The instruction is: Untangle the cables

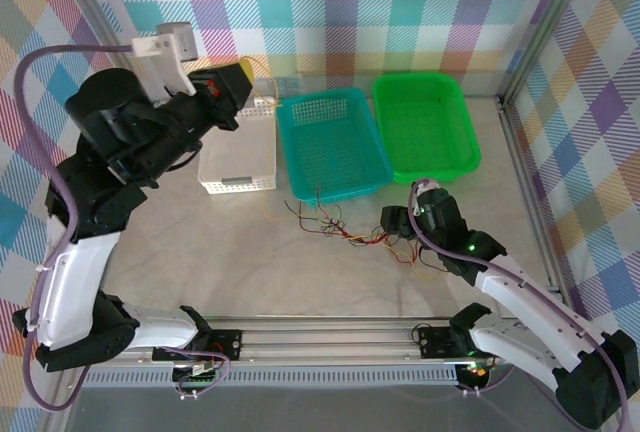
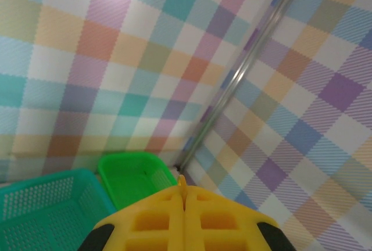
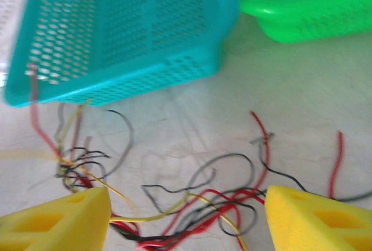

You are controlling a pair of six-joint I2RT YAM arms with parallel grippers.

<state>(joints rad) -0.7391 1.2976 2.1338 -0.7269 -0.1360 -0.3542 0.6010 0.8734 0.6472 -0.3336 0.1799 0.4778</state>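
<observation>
I will next move my left gripper high across toward the teal basket's far corner (image 1: 289,104) and release the yellow cable to my right gripper, because that gripper is open and empty, free to take it.
The cables (image 1: 345,230) lie in a loose tangle of red, black and yellow wires on the table in front of the teal basket. My right gripper (image 1: 392,224) sits low at the tangle's right end. In the right wrist view it is open (image 3: 187,219), with the cables (image 3: 197,204) spread on the table between its yellow fingers. My left gripper (image 1: 240,85) is raised high over the white basket. Its jaws are shut (image 2: 183,190) and the tip of a thin yellow cable (image 2: 182,180) pokes out between them.
Three baskets stand in a row at the back: a white basket (image 1: 240,157), a teal basket (image 1: 333,142) and a green basket (image 1: 425,124). The checkered walls close in behind and on both sides. A metal rail (image 1: 320,337) runs along the near edge.
</observation>
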